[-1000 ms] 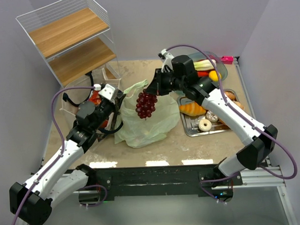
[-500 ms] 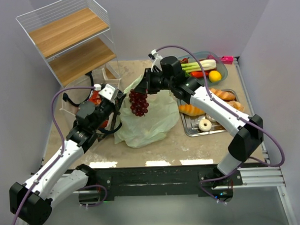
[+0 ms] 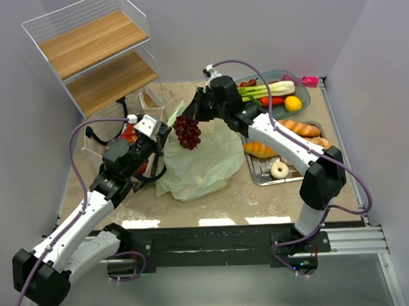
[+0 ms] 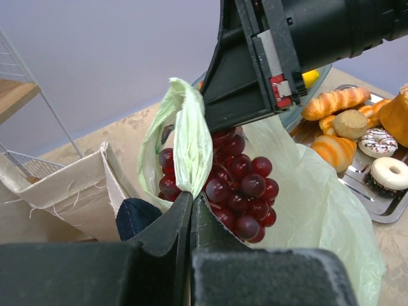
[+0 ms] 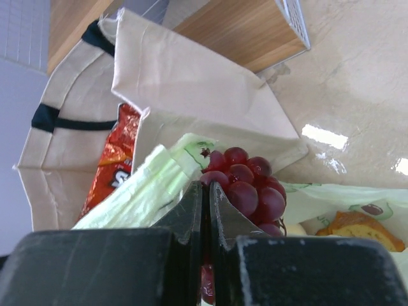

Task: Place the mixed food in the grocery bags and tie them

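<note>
The grapes go into the green bag's opening [image 3: 210,151] [image 5: 328,224] next, where bread already sits. My right gripper draws back and down to it, toward my base, and releases them.
A bunch of dark red grapes [image 3: 187,132] hangs from my right gripper [image 3: 196,115], which is shut on its stem, above the mouth of the pale-green bag [image 3: 201,163]. The grapes also show in the left wrist view [image 4: 239,185] and the right wrist view [image 5: 252,188]. My left gripper [image 3: 163,133] is shut on the green bag's handle [image 4: 188,137] and holds it up. The beige canvas tote [image 5: 185,102] with black handles lies at the left, with a red snack packet [image 5: 115,162] in it.
A metal tray [image 3: 259,172] at the right holds croissants, bread and doughnuts. A blue bowl [image 3: 303,96] behind it holds a leek, red pepper and lemon. A wire shelf unit [image 3: 93,53] stands at the back left.
My right gripper has carried the grapes to the left and a little back, from over the green bag's middle to its raised handle. The left arm has not moved.
</note>
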Robot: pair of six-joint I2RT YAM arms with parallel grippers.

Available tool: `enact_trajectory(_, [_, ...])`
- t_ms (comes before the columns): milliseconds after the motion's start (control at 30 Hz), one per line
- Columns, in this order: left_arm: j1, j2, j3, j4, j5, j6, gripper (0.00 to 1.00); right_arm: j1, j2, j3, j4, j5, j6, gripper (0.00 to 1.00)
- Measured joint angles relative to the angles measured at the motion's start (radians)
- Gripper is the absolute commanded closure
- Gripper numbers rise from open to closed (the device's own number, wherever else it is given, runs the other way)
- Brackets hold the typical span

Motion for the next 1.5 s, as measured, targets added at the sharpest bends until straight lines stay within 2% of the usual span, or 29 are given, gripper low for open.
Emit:
enact_trajectory(367, [0.000, -0.009, 0.000, -0.001, 0.000, 0.000, 1.00, -0.032, 0.101, 0.103, 0.039, 0.036, 0.052, 1.00])
enact_trajectory(700, [0.000, -0.016, 0.000, -0.001, -0.002, 0.000, 1.00, -0.036, 0.135, 0.101, 0.060, 0.029, 0.056, 1.00])
enact_trajectory(833, [0.000, -0.017, 0.000, -0.001, -0.010, 0.000, 1.00, -0.031, 0.095, 0.006, 0.084, 0.011, 0.058, 1.00])
enact_trajectory(1100, [0.000, -0.016, 0.000, -0.004, -0.025, 0.000, 1.00, 0.045, -0.123, -0.255, 0.034, 0.047, 0.080, 1.00])
enact_trajectory(1300, [0.000, -0.016, 0.000, -0.004, -0.039, 0.000, 1.00, 0.139, -0.258, -0.316, 0.019, 0.099, 0.113, 1.00])
enact_trajectory(1500, [0.000, -0.016, 0.000, -0.005, -0.043, 0.000, 1.00, 0.195, -0.264, -0.377, 0.020, 0.116, 0.146, 1.00])
